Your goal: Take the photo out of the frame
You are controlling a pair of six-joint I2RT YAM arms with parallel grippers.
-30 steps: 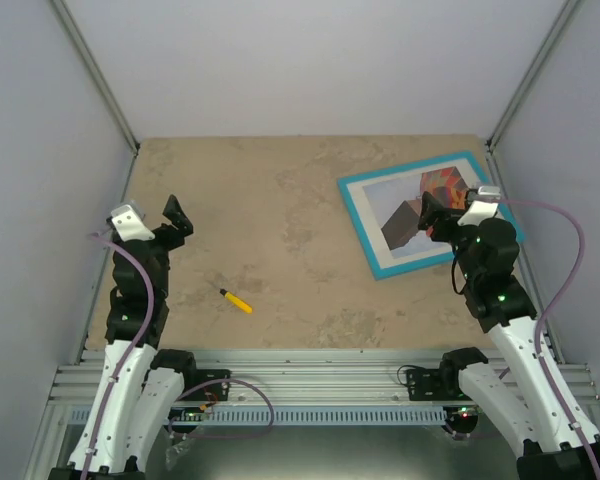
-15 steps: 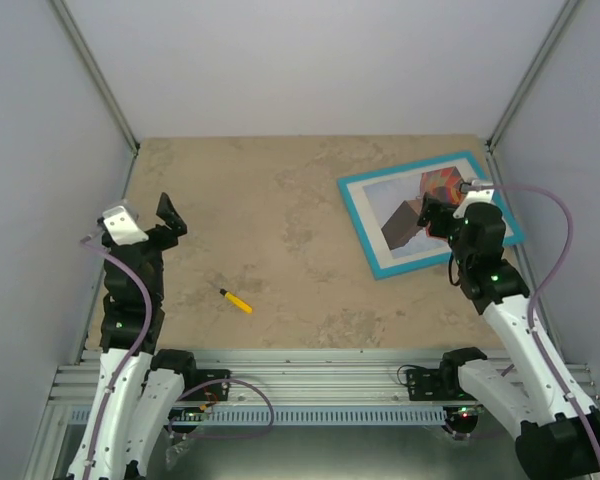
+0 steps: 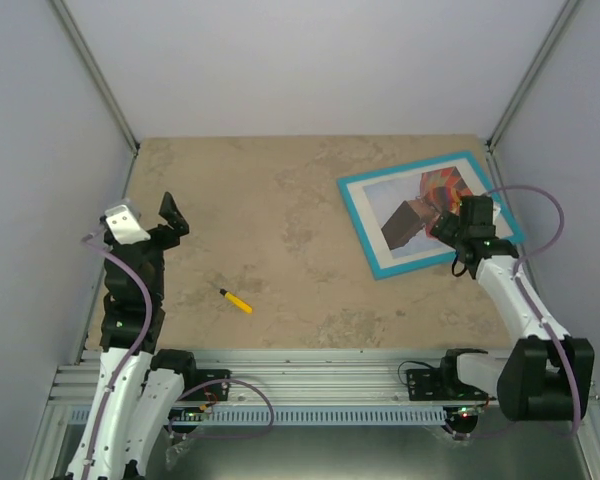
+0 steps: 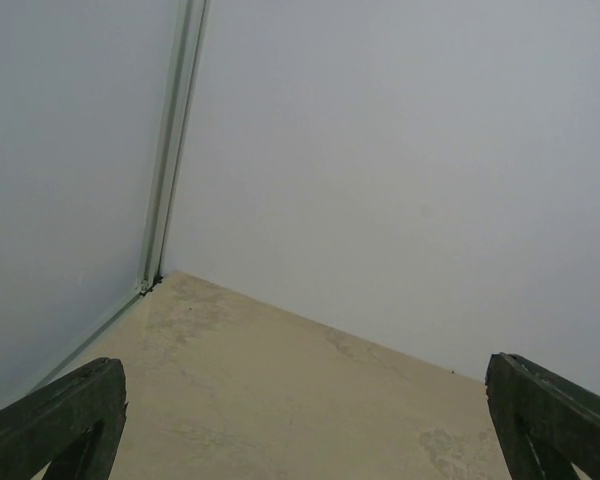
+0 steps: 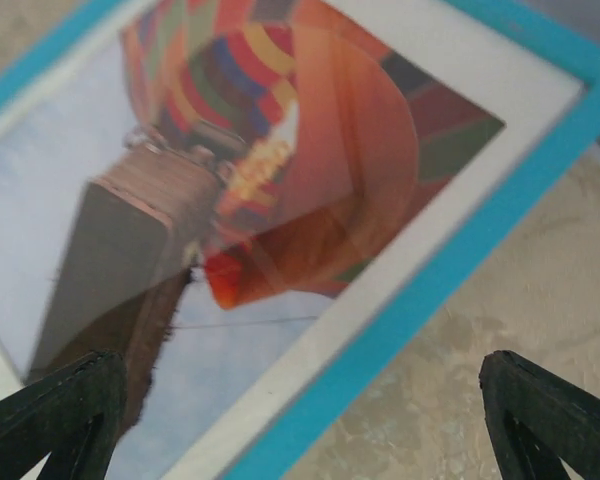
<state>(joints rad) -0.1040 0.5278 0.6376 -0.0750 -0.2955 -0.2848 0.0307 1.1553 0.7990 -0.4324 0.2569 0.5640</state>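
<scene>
Next, my right gripper will lower and turn to close across the turquoise frame's near border, since that border lies below it, slantwise in the right wrist view.
The turquoise frame [image 3: 358,218] lies flat at the back right of the table. The photo [image 3: 430,195], an orange-red balloon on pale sky, sits in it behind a white mat [image 3: 412,260]. My right gripper [image 3: 446,222] is open and low over the frame's near right side. In the right wrist view the photo [image 5: 280,170], the mat [image 5: 380,270] and the frame's border [image 5: 460,270] share the picture with bare table at the lower right, and the gripper [image 5: 300,420] spans that border with its fingertips [image 5: 60,410] wide apart. My left gripper [image 3: 150,218] is open and empty at the left, raised above bare table [image 4: 300,420].
A small yellow-handled tool [image 3: 237,301] lies on the table left of centre, near the front. Grey walls [image 3: 300,70] close the table at the back and on both sides. The frame's right corner is close to the right wall [image 3: 560,150].
My right arm has stretched forward and come down closer to the frame's near right part. My left arm has shifted slightly left and stays raised.
</scene>
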